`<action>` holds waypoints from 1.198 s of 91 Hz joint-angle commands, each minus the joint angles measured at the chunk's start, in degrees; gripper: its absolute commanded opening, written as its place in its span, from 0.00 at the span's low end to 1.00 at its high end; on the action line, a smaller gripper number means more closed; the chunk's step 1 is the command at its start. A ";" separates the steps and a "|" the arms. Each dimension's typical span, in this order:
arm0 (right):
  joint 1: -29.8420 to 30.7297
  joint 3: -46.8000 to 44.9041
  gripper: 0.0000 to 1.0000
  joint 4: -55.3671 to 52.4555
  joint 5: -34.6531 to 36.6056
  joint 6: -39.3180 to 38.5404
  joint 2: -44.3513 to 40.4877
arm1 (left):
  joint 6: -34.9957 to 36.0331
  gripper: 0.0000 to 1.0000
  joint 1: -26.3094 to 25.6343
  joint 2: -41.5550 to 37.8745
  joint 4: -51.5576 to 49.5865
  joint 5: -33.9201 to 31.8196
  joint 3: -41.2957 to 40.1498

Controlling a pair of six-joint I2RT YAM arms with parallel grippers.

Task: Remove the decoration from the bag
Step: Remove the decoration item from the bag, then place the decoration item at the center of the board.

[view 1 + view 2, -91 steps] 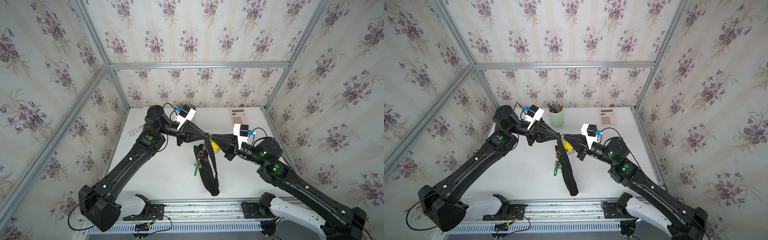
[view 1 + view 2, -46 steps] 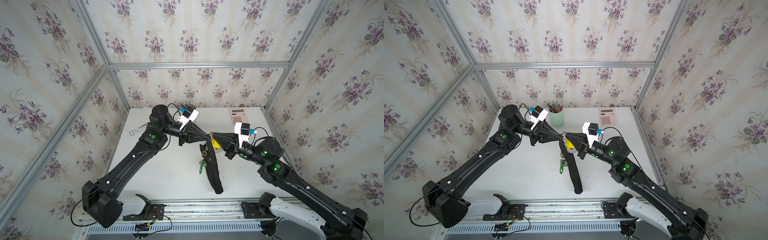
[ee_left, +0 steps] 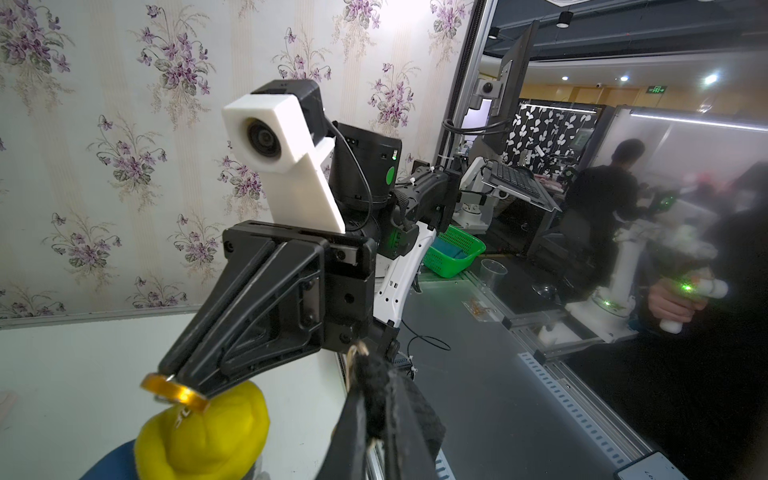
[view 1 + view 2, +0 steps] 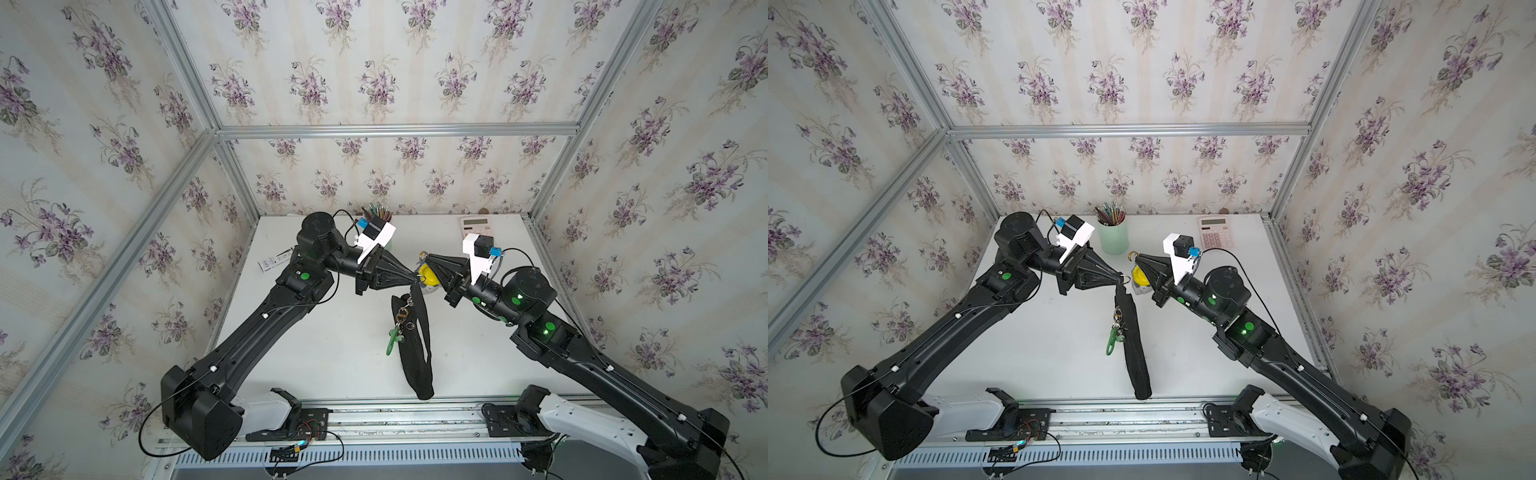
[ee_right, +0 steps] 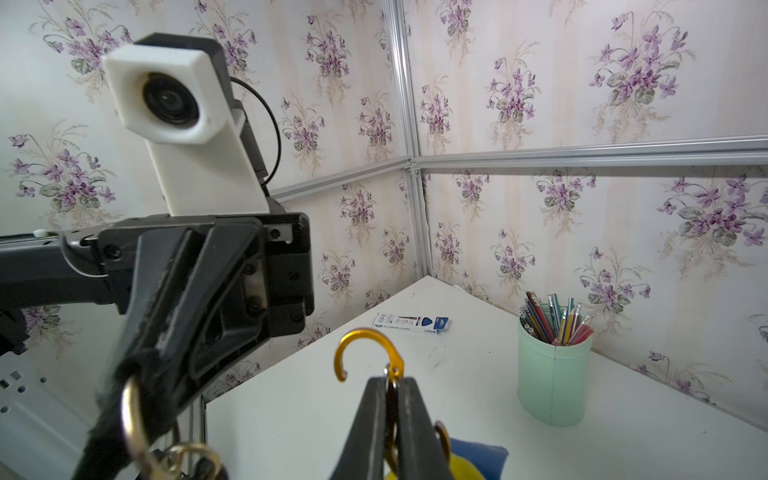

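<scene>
Next, my right gripper turns away from the bag (image 4: 415,361) and moves down to release the unhooked clasp, since the bare tabletop before the calculator lies below the gripper.
My left gripper (image 4: 412,279) (image 4: 1121,277) (image 3: 372,374) is shut on the top end of the black bag (image 4: 415,361) (image 4: 1136,353), which hangs down to the table. The decoration (image 4: 392,338) (image 4: 1112,338), a green cord with a gold clasp, dangles from the bag's upper part. My right gripper (image 4: 426,258) (image 4: 1136,257) (image 5: 388,380) is shut on the base of an open gold hook clasp (image 5: 368,353). A yellow and blue plush charm (image 4: 428,276) (image 3: 203,436) hangs just under its fingers. A small gap separates the two grippers' tips.
A mint pencil cup (image 4: 1113,237) (image 5: 555,374) and a pink calculator (image 4: 1214,232) stand at the back of the white table (image 4: 324,353). A flat pen box (image 4: 276,259) (image 5: 411,322) lies at the back left. Papered walls enclose three sides.
The right gripper has drawn away from the left gripper's tip, taking the gold hook and plush charm with it. The hanging bag has swung slightly.
</scene>
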 commanded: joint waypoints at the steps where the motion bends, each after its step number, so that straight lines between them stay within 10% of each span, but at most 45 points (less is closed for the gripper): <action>1: -0.57 -0.04 0.01 -0.97 3.27 1.30 1.69 | 3.60 0.00 0.11 -1.19 -2.50 -1.66 0.01; 36: -9.18 -4.34 0.00 -1.65 3.58 7.46 13.08 | 18.51 0.00 2.33 -11.36 -18.69 -15.57 -2.64; 109: -27.35 13.81 0.11 -24.00 0.68 8.82 43.62 | 22.02 0.00 3.01 -14.55 -23.05 -16.46 -3.80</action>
